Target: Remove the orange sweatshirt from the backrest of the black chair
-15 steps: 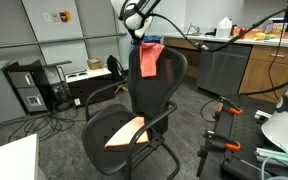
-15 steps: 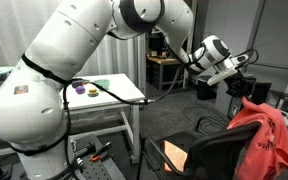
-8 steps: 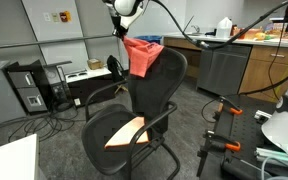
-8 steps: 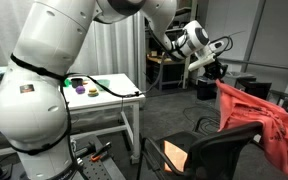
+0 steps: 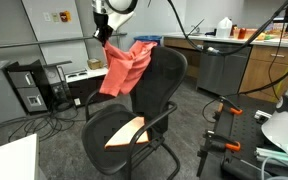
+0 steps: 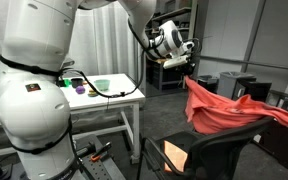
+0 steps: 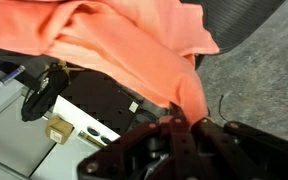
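Observation:
The gripper should next move back past the backrest to let go of the fold above the armrest by the stands, because that armrest is below the gripper and back from it.
The orange sweatshirt hangs stretched from my gripper toward the top of the black chair's backrest. Its far end still lies over the backrest's top edge. In an exterior view the sweatshirt spreads from the gripper across the backrest top. In the wrist view the fingers are shut on a fold of the orange fabric, with the gripper pinching it. An orange patch lies on the chair seat.
A white table with small objects stands behind the arm. A counter with cabinets runs behind the chair. A computer tower and cables sit on the floor. Black and orange clamps are beside the chair.
My gripper has moved up and sideways away from the backrest, pulling the sweatshirt with it. The fabric has been drawn off most of the backrest and now hangs stretched out.

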Motion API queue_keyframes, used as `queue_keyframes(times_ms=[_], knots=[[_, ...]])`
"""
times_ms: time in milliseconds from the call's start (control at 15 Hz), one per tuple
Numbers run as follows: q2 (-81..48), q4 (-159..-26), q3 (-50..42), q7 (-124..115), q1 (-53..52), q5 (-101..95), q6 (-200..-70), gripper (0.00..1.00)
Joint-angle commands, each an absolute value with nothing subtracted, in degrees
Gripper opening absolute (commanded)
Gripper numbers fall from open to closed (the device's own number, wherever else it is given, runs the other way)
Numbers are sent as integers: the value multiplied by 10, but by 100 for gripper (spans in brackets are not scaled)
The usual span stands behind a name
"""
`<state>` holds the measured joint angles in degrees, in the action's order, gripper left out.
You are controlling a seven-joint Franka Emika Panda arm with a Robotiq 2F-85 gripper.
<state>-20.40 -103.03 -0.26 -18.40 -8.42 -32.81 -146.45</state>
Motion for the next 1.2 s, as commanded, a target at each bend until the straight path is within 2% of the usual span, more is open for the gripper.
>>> queue_keyframes(times_ms=[0, 1133], knots=[[-151, -1099, 15, -145, -90, -278, -1498, 1], [-136, -1109, -9, -110, -57, -206, -1478, 1]])
